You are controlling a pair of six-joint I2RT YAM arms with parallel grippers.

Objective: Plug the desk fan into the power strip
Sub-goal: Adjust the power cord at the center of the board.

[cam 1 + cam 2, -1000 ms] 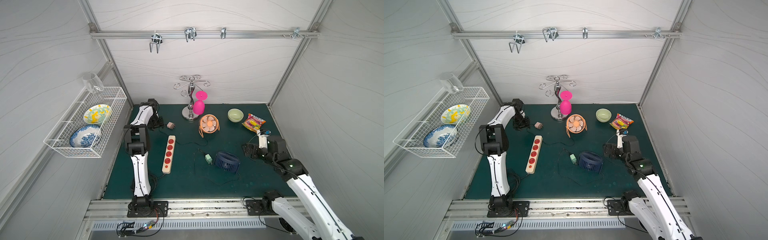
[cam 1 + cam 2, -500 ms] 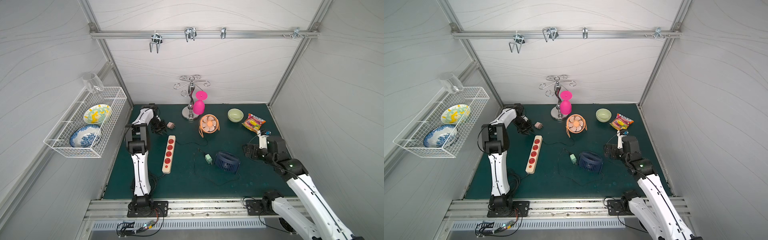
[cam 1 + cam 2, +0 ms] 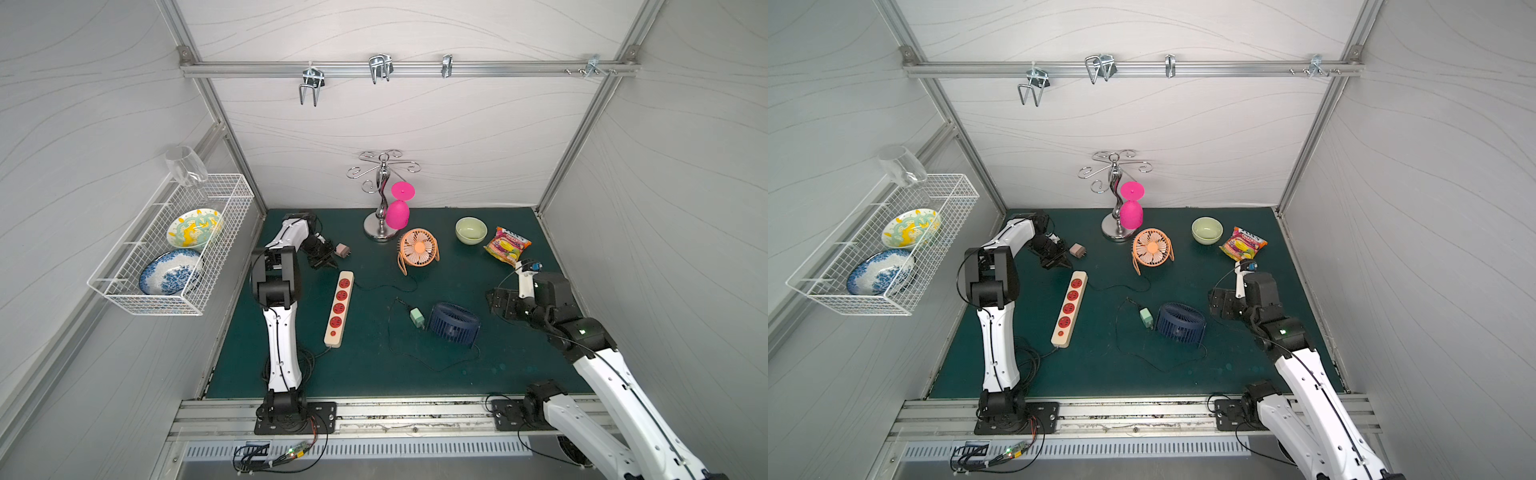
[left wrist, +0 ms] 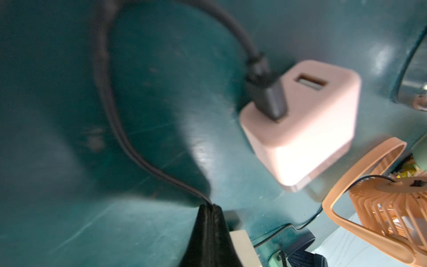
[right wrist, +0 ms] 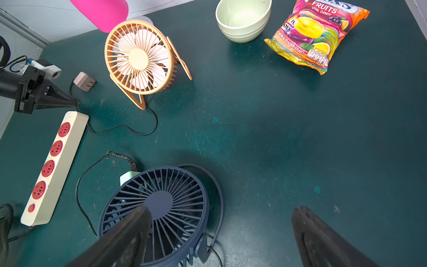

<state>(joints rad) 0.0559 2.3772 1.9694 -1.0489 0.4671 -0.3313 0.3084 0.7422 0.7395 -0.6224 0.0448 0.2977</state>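
My left gripper will next lift the cord, bring it back toward my base and let it go, because the cord needs adjusting and is already pinched between the fingers.
The cream power strip (image 3: 338, 307) (image 3: 1069, 307) (image 5: 53, 166) with red sockets lies left of centre on the green mat. An orange desk fan (image 3: 417, 249) (image 5: 138, 57) stands behind it. Its black cord (image 4: 115, 115) runs to a pale pink plug adapter (image 3: 342, 249) (image 4: 305, 124) (image 5: 84, 81) lying just beyond the strip's far end. My left gripper (image 3: 331, 265) (image 4: 209, 205) (image 5: 74, 101) is low on the mat beside the adapter, shut on that cord. A navy desk fan (image 3: 453, 322) (image 5: 159, 203) with a green plug (image 3: 417, 318) sits centre-right. My right gripper (image 3: 496, 301) (image 5: 221, 210) hangs open beside it, holding nothing.
A pale green bowl (image 3: 471, 230) and a candy bag (image 3: 507, 245) lie at the back right. A chrome stand with a pink glass (image 3: 397, 212) is behind the orange fan. A wire basket (image 3: 174, 266) of plates hangs on the left wall. The navy fan's cord loops across the front.
My left gripper has moved only a little beside the pink adapter and closed on the cord. The right arm has stayed still.
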